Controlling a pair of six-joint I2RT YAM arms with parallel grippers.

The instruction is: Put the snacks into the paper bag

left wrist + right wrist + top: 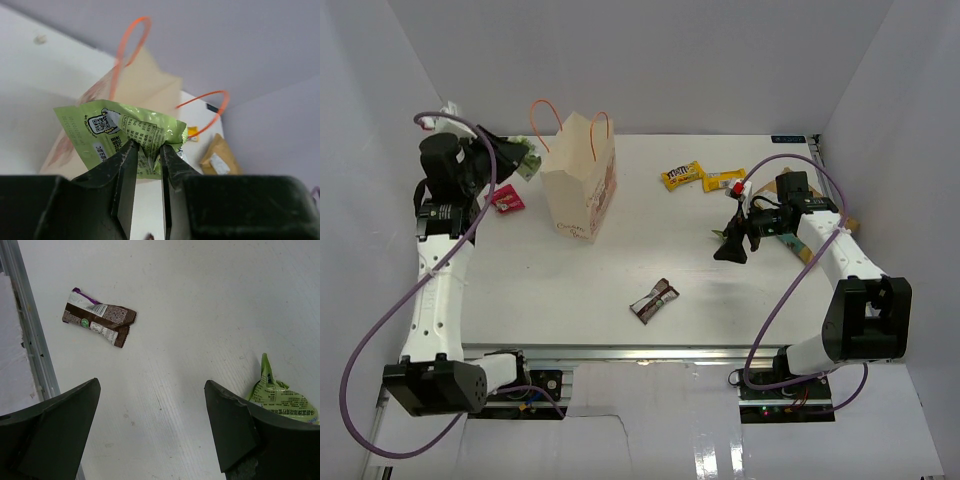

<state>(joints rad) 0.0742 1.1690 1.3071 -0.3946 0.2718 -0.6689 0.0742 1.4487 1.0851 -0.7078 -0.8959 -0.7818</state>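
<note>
The green packet still hangs outside the bag's opening (582,142) (148,84). Next, it goes to the right in the top view, and my left gripper releases it over that opening.
My left gripper (148,148) is shut on a green snack packet (126,134), held up in the air just left of the cream paper bag (578,182), which stands upright with orange handles (131,39). A pink-red packet (506,200) lies on the table below that gripper (523,160). My right gripper (152,385) hangs open over bare table, with a second green packet (280,400) by its right finger and the brown-and-white bar (100,318) farther off. Yellow packets (680,176) lie at the back. The tan pouch (218,155) lies at the right.
The table's metal front rail (30,335) runs close to the bar (653,300). White walls enclose the table on three sides. The right arm (840,260) stretches over the tan pouch (804,251) near the right edge.
</note>
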